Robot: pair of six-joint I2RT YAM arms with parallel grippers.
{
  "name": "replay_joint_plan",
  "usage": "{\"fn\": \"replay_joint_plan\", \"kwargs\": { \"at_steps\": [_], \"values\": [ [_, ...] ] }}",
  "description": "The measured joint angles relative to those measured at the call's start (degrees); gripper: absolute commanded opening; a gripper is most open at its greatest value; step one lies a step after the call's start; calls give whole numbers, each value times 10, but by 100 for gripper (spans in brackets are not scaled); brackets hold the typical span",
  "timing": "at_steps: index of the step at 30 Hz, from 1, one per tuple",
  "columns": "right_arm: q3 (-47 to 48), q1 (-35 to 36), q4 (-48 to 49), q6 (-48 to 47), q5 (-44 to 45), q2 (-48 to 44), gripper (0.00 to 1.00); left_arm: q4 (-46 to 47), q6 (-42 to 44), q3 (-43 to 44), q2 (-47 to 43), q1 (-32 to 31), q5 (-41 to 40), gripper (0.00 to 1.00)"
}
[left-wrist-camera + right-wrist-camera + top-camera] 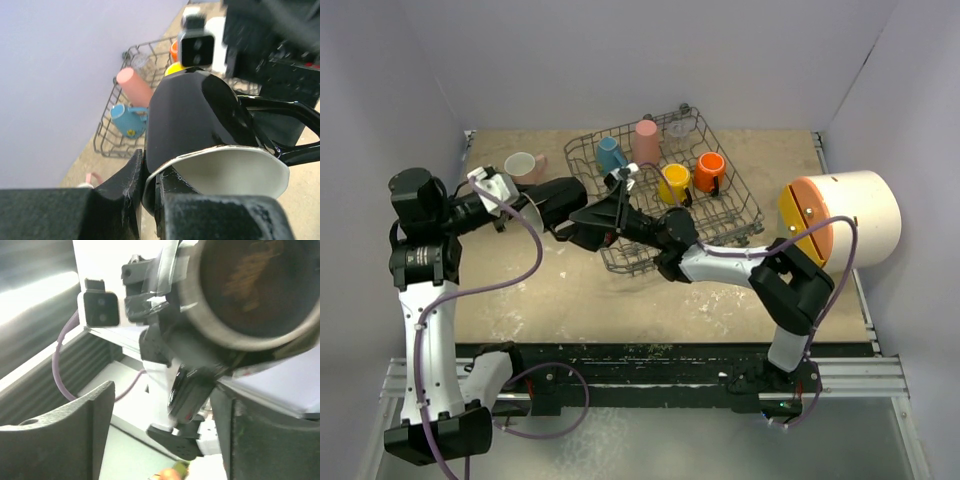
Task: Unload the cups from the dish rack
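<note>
My left gripper lowers and tilts fingers-down onto the tabletop beside the pale pink mug next. It then releases the black mug [561,196] upright, since it hangs sideways.
My left gripper [540,205] is shut on the rim of a black mug [561,196], held above the table left of the dish rack [748,208]. In the left wrist view, one finger [120,190] is outside the black mug [195,115] and the other is inside its white interior. My right gripper [584,216] is open beside the mug; its fingers [95,425] stand wide apart, with the mug's shiny handle [190,390] between them. In the rack are a blue mug [610,153], a pink tumbler [646,140], a clear glass [678,126], a yellow mug [673,183] and an orange mug [709,172].
A pale pink mug [523,165] stands on the table at the far left, behind the left gripper. A big white cylinder with an orange end [845,220] lies at the right edge, beside the right arm. Walls close in the table on three sides.
</note>
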Motion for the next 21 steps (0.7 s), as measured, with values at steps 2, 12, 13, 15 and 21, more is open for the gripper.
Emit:
{"fn": "replay_joint_plan", "kwargs": {
  "at_steps": [2, 12, 13, 15, 21],
  "values": [
    [-11, -13, -21, -22, -5, -19, 100, -17, 0, 1, 12, 0, -32, 0],
    [-70, -145, -428, -303, 30, -192, 100, -187, 56, 77, 198, -1, -299, 0],
    [-59, -157, -489, -340, 48, -206, 100, -205, 58, 87, 223, -3, -327, 0],
    [-31, -177, -586, -402, 79, -225, 100, -229, 60, 103, 267, -12, -374, 0],
    [57, -209, -788, -553, 178, -259, 100, -273, 57, 146, 378, -72, -479, 0]
  ]
}}
